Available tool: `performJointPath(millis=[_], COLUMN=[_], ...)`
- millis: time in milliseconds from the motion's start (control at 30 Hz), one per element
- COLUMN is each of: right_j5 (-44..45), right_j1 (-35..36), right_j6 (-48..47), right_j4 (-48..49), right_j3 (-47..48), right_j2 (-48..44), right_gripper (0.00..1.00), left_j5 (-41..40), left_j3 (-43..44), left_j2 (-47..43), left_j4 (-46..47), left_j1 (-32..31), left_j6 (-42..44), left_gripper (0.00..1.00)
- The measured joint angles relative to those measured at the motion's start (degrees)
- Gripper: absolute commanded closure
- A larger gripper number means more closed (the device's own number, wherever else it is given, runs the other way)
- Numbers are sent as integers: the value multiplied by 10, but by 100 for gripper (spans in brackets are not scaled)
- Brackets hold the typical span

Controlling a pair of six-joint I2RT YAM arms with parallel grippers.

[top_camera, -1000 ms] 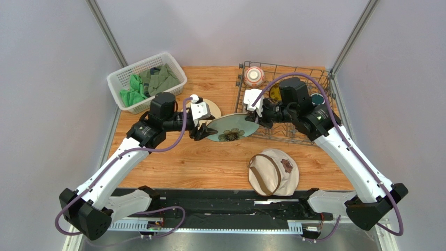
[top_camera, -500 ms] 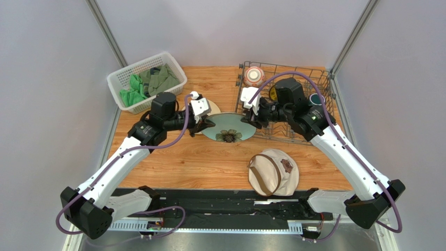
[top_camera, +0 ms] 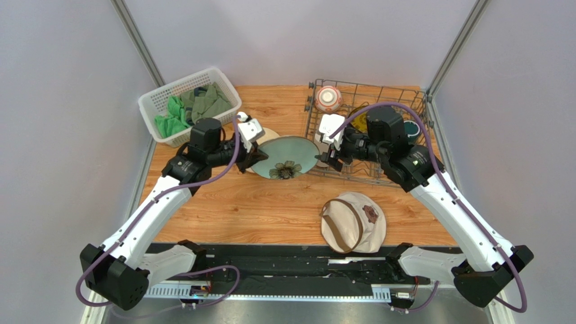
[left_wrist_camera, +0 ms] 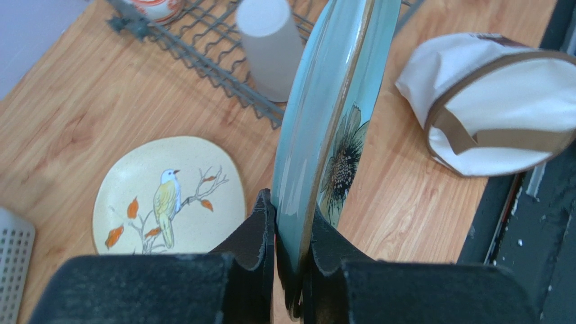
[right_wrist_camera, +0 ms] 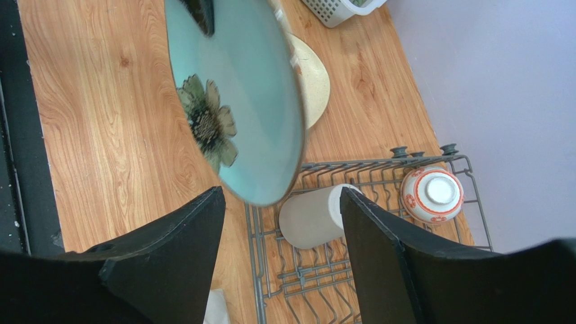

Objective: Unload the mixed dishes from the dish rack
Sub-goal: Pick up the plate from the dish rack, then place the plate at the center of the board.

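Note:
The cream plate with the bird (top_camera: 268, 135) (left_wrist_camera: 170, 196) lies flat below, so my left gripper next turns the tilted green plate flatter, lowers it there and releases it.
My left gripper (top_camera: 259, 156) (left_wrist_camera: 291, 206) is shut on the rim of the pale green plate (top_camera: 287, 156) (left_wrist_camera: 324, 115) (right_wrist_camera: 230, 88), which bears a dark flower and hangs tilted on edge above the table. The cream plate (left_wrist_camera: 169, 196) (top_camera: 271, 133) with the bird lies flat under it. My right gripper (top_camera: 331, 154) (right_wrist_camera: 280, 196) is open just right of the green plate, holding nothing. In the dish rack (top_camera: 368, 86) (right_wrist_camera: 270, 270) sit a beige tumbler (right_wrist_camera: 314, 216) (left_wrist_camera: 270, 47), a red-orange-and-white bowl (top_camera: 328, 98) (right_wrist_camera: 433, 196), a yellow-patterned plate (top_camera: 357, 121) and a dark green mug (top_camera: 410, 127).
A round beige hat (top_camera: 353, 221) (left_wrist_camera: 493, 101) with a brown strap lies near the front of the table. A white lattice basket (top_camera: 152, 101) of green cloths stands at the back left. The rack fills the back right corner against the frame posts.
My left gripper shut on the green plate's rim and my right gripper opened and let it go. The plate moved left and back; the right arm drew back towards the rack.

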Motion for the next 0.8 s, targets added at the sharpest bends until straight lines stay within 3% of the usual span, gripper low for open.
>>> performJointPath(millis=[433, 800], right_j5=[33, 76], right_j1=[0, -1], right_j6=[36, 76], right_j4=[33, 87], right_j3=[-75, -183], right_j2=[-60, -76], right_gripper=[30, 30], left_j5=[1, 14], left_j3=[-3, -18], left_j2=[27, 157], left_j4=[97, 157], left_j1=[192, 257], left_j6=[-202, -338], left_gripper=[100, 100])
